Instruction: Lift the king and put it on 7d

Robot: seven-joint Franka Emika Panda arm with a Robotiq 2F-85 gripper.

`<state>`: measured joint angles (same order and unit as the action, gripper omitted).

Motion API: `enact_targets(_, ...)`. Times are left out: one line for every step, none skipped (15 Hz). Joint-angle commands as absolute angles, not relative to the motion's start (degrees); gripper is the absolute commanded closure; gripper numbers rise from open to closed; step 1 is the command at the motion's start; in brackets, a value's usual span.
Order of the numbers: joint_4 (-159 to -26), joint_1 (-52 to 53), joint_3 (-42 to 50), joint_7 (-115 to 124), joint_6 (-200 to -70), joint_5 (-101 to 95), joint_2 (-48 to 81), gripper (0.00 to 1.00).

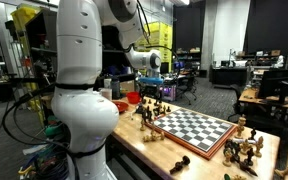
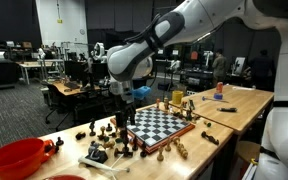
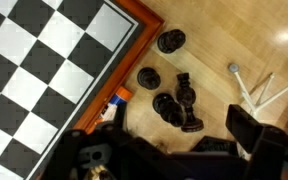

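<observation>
I will move my gripper down onto the king (image 3: 188,104) beside a dark piece that is lying down, because its open fingers are already on both sides of that group.
In the wrist view the king (image 3: 188,104), a tall dark brown piece, lies on its side on the wooden table just off the chessboard (image 3: 44,70), close against other dark pieces (image 3: 165,106). My gripper (image 3: 170,140) is open and empty, hovering above this cluster with its fingers on either side of it. In both exterior views the gripper (image 1: 149,86) (image 2: 119,100) hangs over the dark pieces (image 1: 149,108) (image 2: 120,130) at the board's edge (image 1: 194,128) (image 2: 159,125). I cannot pick out the king in those views.
More dark pieces (image 3: 170,42) (image 3: 149,78) stand by the board's red-brown rim. White stand legs (image 3: 250,86) lie to the right. Pale tan pieces (image 1: 242,146) (image 2: 180,100) stand beyond the board's far side. A red bowl (image 2: 14,158) sits at the table's end.
</observation>
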<state>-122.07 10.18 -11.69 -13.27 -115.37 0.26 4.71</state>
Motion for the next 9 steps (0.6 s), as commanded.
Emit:
enact_targets(-122.0, 10.6, -12.1, -14.4, -115.1, 2.1, 5.4, 0.0)
enact_targets(-122.0, 10.6, -12.2, -14.4, -115.1, 2.2, 5.6, 0.0)
enact_targets(-122.0, 10.6, -12.4, -14.5, -115.2, 2.3, 5.8, 0.0)
enact_targets(-122.1, 10.7, -12.5, -14.6, -115.3, 2.4, 6.1, 0.0)
enact_targets(-122.0, 10.7, -12.6, -14.7, -115.3, 2.4, 6.3, 0.0)
enact_targets(-122.0, 10.6, -12.7, -14.9, -115.3, 2.5, 6.5, 0.0)
enact_targets(-121.9, 10.6, -12.7, -15.0, -115.4, 2.4, 6.7, 0.0)
enact_targets(-121.8, 10.6, -12.7, -15.2, -115.6, 2.4, 6.8, 0.0)
enact_targets(-121.7, 10.6, -12.8, -15.2, -115.6, 2.3, 7.0, 0.0)
